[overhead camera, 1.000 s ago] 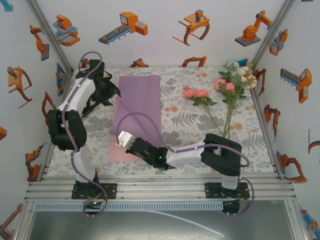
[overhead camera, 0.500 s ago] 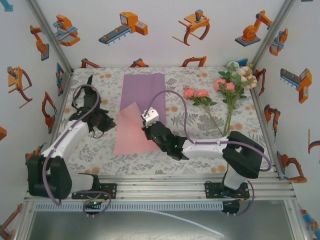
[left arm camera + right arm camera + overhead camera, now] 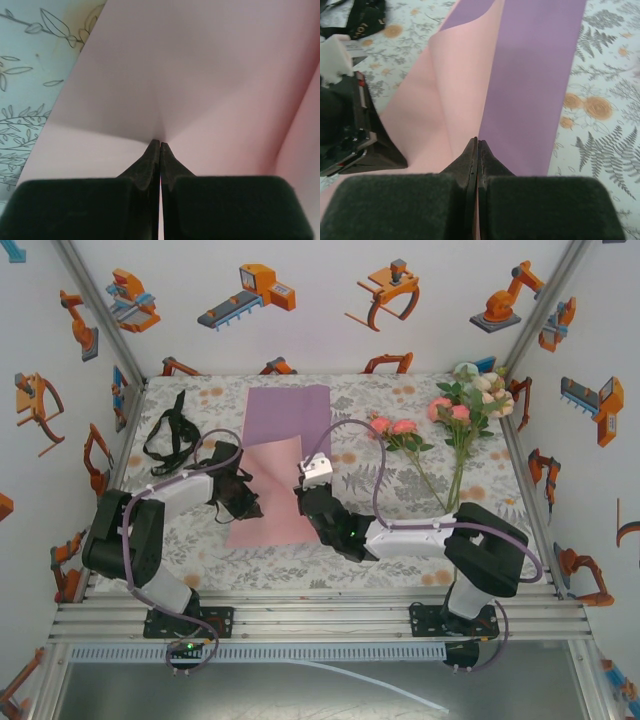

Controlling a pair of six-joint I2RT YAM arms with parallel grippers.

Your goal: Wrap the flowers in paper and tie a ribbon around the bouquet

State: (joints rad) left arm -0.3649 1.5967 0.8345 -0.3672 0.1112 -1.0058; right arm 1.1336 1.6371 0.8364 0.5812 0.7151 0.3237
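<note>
My right gripper pulls the edge of the paper's pink side [image 3: 270,495] over the bare tablecloth toward the stems next and releases it. The pink side still lies folded over the lilac side.
The paper [image 3: 288,412] lies left of the table's middle, lilac at the back, with its pale pink face [image 3: 270,495] folded over the near part. My left gripper [image 3: 249,508] is shut with its tips pressing on the pink face, inside its left edge, and the sheet [image 3: 200,75] spreads out beyond them. My right gripper [image 3: 305,490] is shut on the fold's right edge [image 3: 478,140], pink on its left and lilac [image 3: 535,75] on its right. The flowers [image 3: 462,410] lie at the back right. The black ribbon [image 3: 170,432] is heaped at the back left.
A second small bunch of pink blooms [image 3: 392,428] lies just right of the paper. The patterned tablecloth [image 3: 380,485] is bare between paper and stems. Enclosure walls close the back and both sides. Purple-grey cables loop over both arms.
The right gripper carried the paper's near edge back and right, folding the pink face up. The left arm swung from the back left to just inside the fold's left edge and shut there.
</note>
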